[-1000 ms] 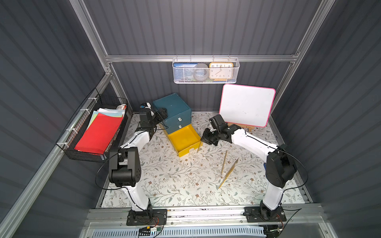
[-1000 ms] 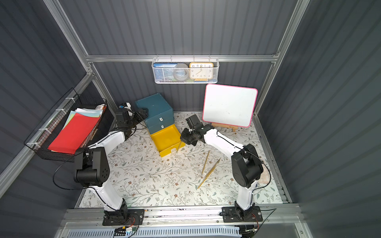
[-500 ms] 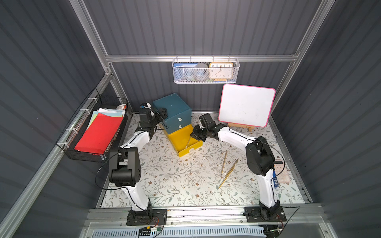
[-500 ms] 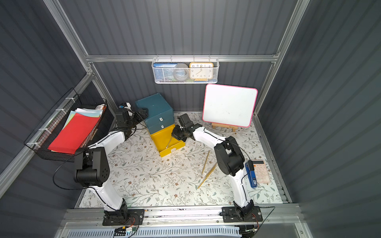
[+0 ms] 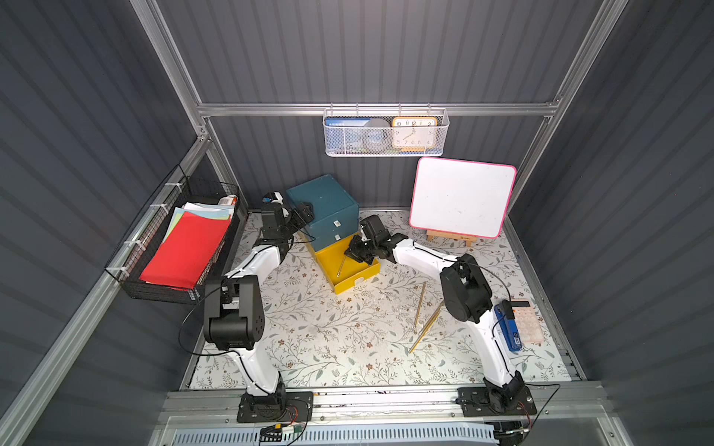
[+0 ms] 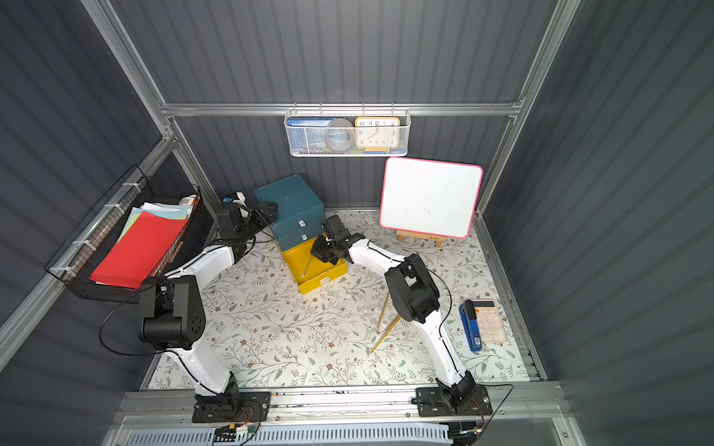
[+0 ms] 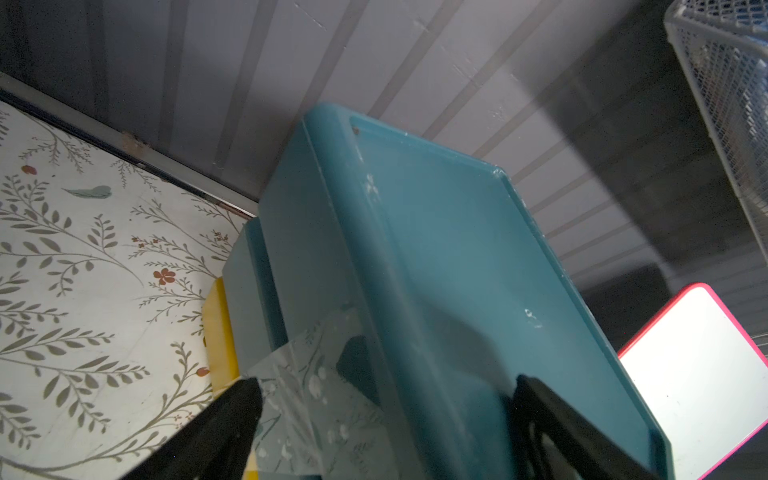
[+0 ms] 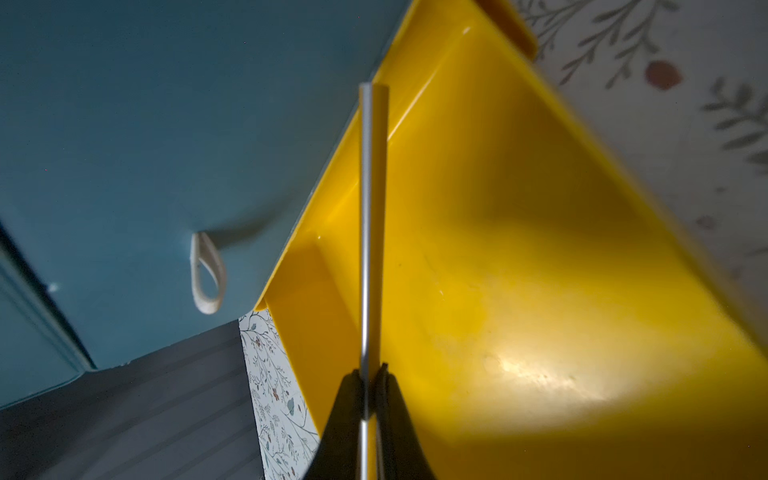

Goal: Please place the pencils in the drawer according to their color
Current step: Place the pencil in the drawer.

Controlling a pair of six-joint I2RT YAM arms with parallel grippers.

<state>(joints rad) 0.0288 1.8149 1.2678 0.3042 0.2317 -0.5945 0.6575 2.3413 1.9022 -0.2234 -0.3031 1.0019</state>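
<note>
My right gripper lowers toward the yellow drawer's bare bottom and releases the thin gold-grey pencil there next, because the pencil still hangs above that open drawer.
The yellow drawer (image 5: pixel 357 277) stands pulled out from the bottom of the teal cabinet (image 5: pixel 320 200). My right gripper (image 5: pixel 352 253) hangs over it, shut on one pencil (image 5: pixel 341 266) that slants down into the drawer. In the right wrist view the pencil (image 8: pixel 372 208) looks greyish and sits pinched in the right gripper (image 8: pixel 370 370) above the drawer (image 8: pixel 540 249). Gold-yellow pencils (image 5: pixel 419 307) lie loose on the mat, also in a top view (image 6: pixel 384 332). My left gripper (image 7: pixel 386 390) is open, its fingers astride the cabinet's (image 7: pixel 457 270) upper left edge.
A pink-framed whiteboard (image 5: pixel 461 197) stands at the back right. A calculator (image 5: pixel 527 320) and a blue stapler (image 5: pixel 506 328) lie by the right arm's base. A wire basket of papers (image 5: pixel 185 247) hangs on the left wall, a mesh basket with a clock (image 5: pixel 386 133) on the back wall.
My right gripper carried the pencil leftward from beside the drawer to over it, and the right arm's elbow swung in. The left arm has not moved.
</note>
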